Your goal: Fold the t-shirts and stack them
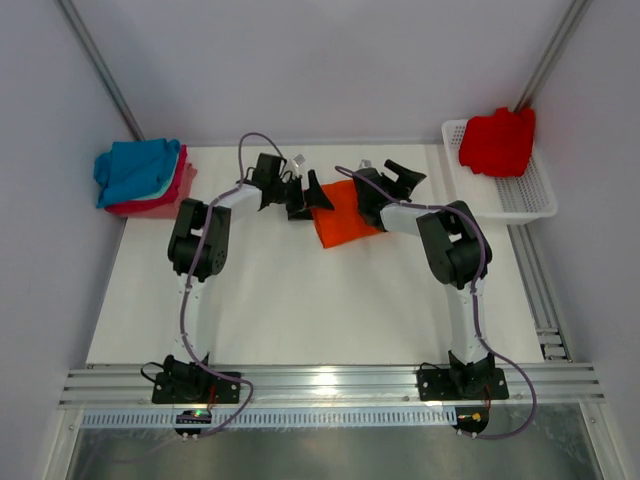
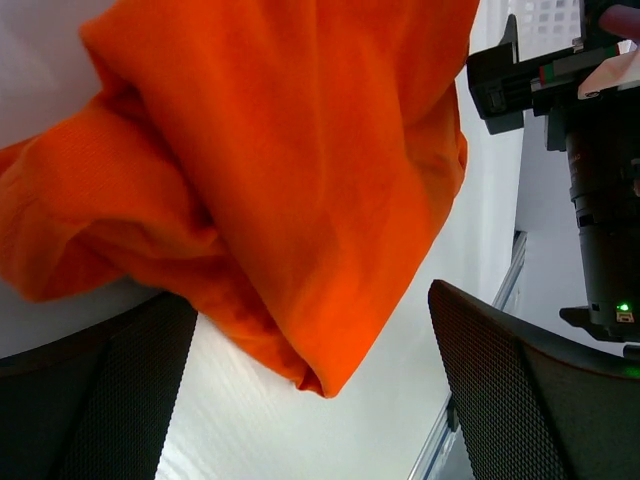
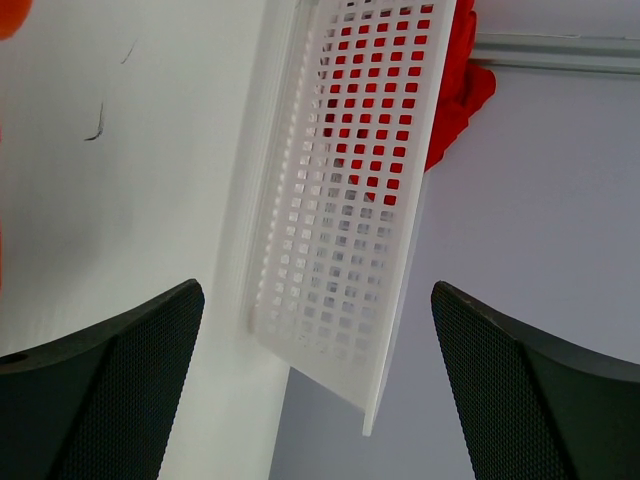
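The left gripper will go to the right in the top view next, further onto the orange t-shirt's edge, because the t-shirt's folded corner already reaches between its open fingers.
A bright orange t-shirt (image 1: 345, 218) lies as a folded bundle on the white table at the middle back. In the left wrist view the orange t-shirt (image 2: 290, 170) fills the upper frame and its corner reaches between my fingers. My left gripper (image 1: 308, 196) is open at the shirt's left edge, with nothing held (image 2: 312, 400). My right gripper (image 1: 398, 178) is open and empty just right of the shirt, facing the basket (image 3: 318, 400). A red t-shirt (image 1: 497, 140) lies in the white mesh basket (image 1: 530, 198). A teal and blue bundle (image 1: 135, 168) rests on a pink and red one (image 1: 160, 200).
The basket (image 3: 350, 210) stands at the table's back right corner, with red cloth (image 3: 458, 85) showing through and past its mesh. The folded stack sits at the back left corner. The right arm's body (image 2: 600, 150) is close beside the orange shirt. Grey walls enclose the table.
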